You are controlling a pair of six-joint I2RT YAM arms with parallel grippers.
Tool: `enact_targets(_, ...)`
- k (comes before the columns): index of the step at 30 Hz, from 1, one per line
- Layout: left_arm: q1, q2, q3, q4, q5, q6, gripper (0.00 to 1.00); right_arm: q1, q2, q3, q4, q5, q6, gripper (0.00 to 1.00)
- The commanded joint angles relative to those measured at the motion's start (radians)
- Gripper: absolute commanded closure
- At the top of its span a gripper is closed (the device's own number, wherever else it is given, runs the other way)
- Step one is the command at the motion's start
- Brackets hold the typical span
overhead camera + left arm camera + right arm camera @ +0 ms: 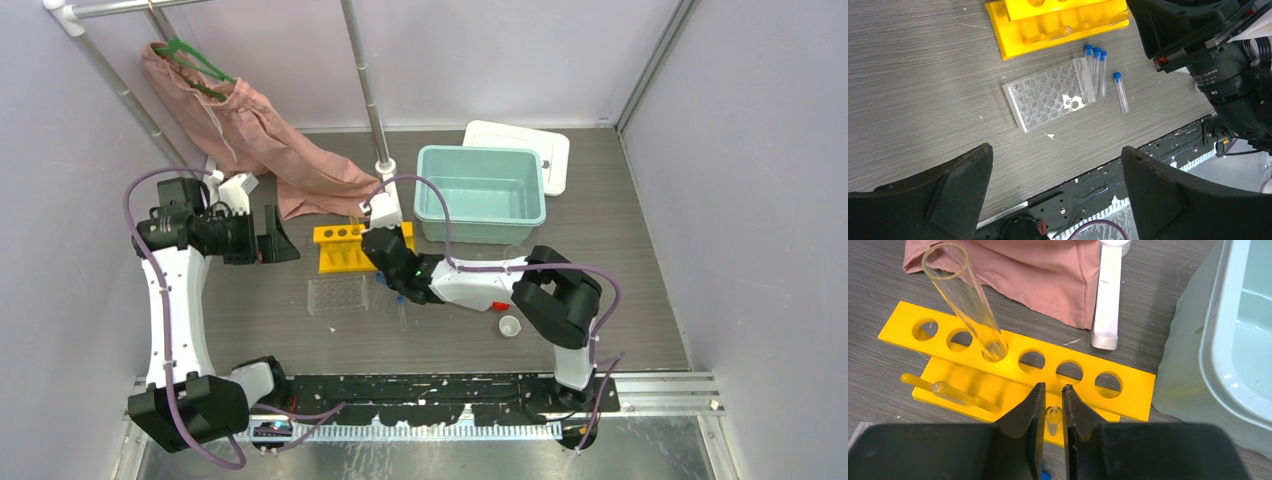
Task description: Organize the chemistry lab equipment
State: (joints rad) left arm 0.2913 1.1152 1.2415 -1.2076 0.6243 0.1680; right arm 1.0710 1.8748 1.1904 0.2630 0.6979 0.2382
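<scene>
The robot's right gripper will next come down toward the front ledge of the yellow tube rack (371, 262) and then let go of the small tube, which it already holds over that ledge.
My right gripper (1053, 396) is shut around a small tube (1053, 418) over the front ledge of the yellow tube rack (1013, 371). A large clear glass tube (965, 300) stands tilted in the rack's third hole. In the top view the right gripper (385, 245) is over the rack (338, 246). The clear well tray (1048, 95) lies in front of the rack, with several blue-capped tubes (1096, 70) beside it. My left gripper (1057, 170) is open and empty, raised at the left. A tiny white cup (509, 326) stands near the right arm. No beakers show.
A teal bin (480, 192) sits right of the rack, a white lid (520, 145) behind it. The pink cloth (270, 140) hangs from a green hanger onto the table behind the rack. A metal pole's white base (1108, 295) stands by the rack. A red nozzle (499, 306) shows under the right arm.
</scene>
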Motion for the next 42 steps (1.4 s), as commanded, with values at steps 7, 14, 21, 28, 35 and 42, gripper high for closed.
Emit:
enact_targets(7,0.004,0.001,0.044,0.005,0.004,0.011,0.0,-0.004,0.001,-0.039,0.038,-0.009,0.081,0.99)
enact_targets(14,0.005,0.002,0.046,0.003,0.003,0.013,0.0,-0.005,0.021,-0.035,0.009,-0.005,0.128,0.95)
enact_targets(21,0.005,-0.001,0.047,0.0,-0.004,0.017,0.0,-0.006,-0.001,-0.017,-0.039,-0.015,0.156,0.64)
enact_targets(28,0.005,-0.013,0.049,-0.007,-0.005,0.021,0.0,-0.005,-0.113,0.051,-0.178,-0.025,0.192,0.54)
enact_targets(35,0.005,-0.027,0.052,-0.02,-0.007,0.027,0.0,0.003,-0.233,0.092,-0.453,-0.094,0.326,0.52)
enact_targets(42,0.005,-0.038,0.049,-0.027,-0.017,0.044,0.0,0.025,-0.253,0.031,-0.702,-0.237,0.603,0.64)
